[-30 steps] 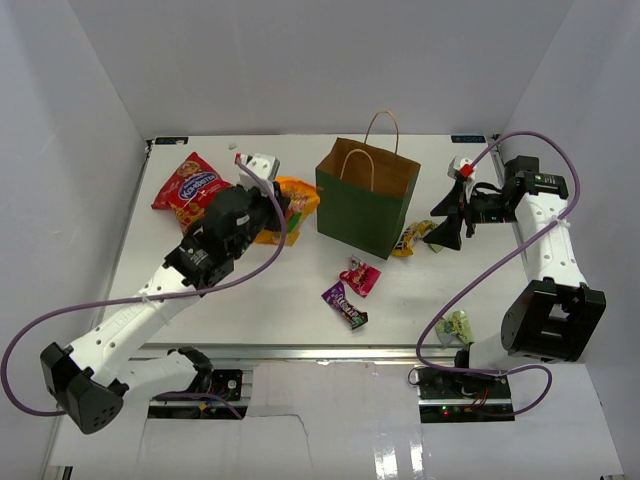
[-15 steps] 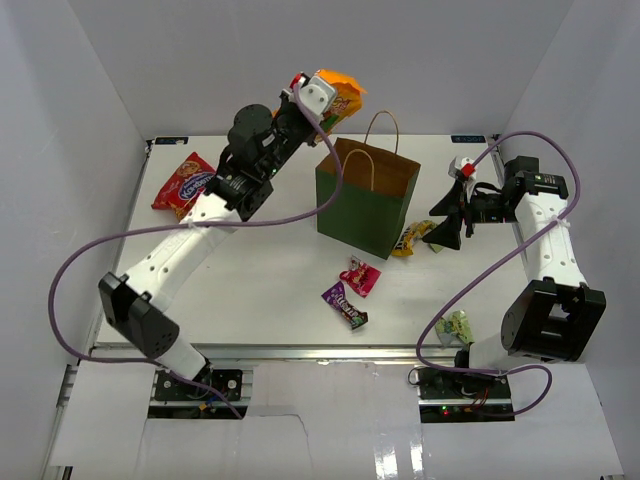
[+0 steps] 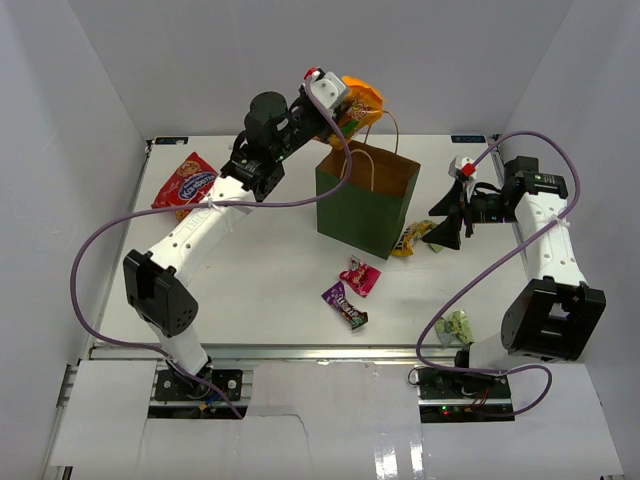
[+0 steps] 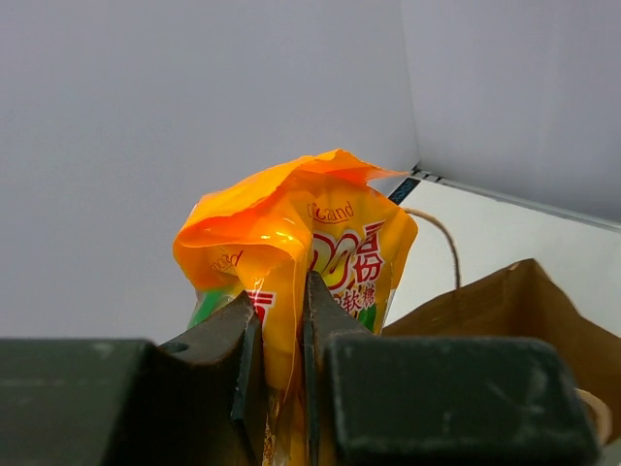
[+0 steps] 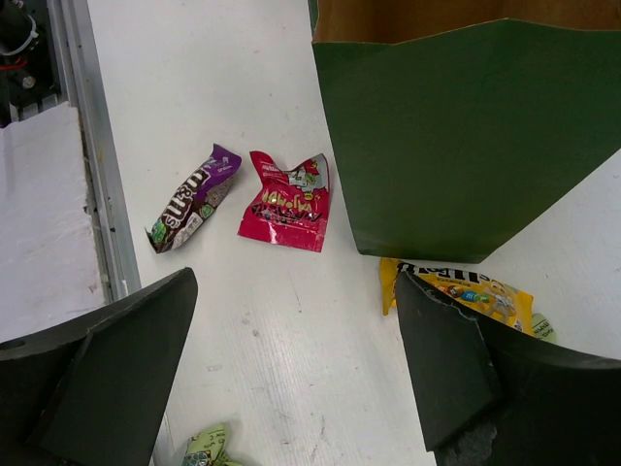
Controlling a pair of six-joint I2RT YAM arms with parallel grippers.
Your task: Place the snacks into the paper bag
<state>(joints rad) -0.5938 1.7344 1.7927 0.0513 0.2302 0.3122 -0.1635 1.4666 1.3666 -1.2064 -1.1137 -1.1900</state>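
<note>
Next, my left gripper swings back and down and releases the orange-yellow bag (image 3: 360,101), since the paper bag's opening (image 3: 388,172) lies below it, to the right in its wrist view.
My left gripper (image 3: 338,104) is shut on the orange-yellow bag (image 3: 360,101) and holds it high, just over the back left rim of the paper bag (image 3: 365,205). In the left wrist view the orange-yellow bag (image 4: 301,243) is pinched between the fingers, with the paper bag's brown inside (image 4: 505,311) below right. My right gripper (image 3: 447,222) is open and empty, right of the paper bag, near the yellow candy pack (image 3: 411,238), which also shows in the right wrist view (image 5: 466,289). The red chip bag (image 3: 189,183) lies at the back left.
A pink wrapper (image 3: 360,276) and a purple wrapper (image 3: 344,303) lie in front of the paper bag. They also show in the right wrist view as pink wrapper (image 5: 287,202) and purple wrapper (image 5: 194,197). A light-green wrapper (image 3: 456,327) lies by the right arm's base. White walls enclose the table.
My left arm has lifted the orange-yellow bag from the table at the left and carried it up and to the right, to above the paper bag's rim. The right arm has not moved.
</note>
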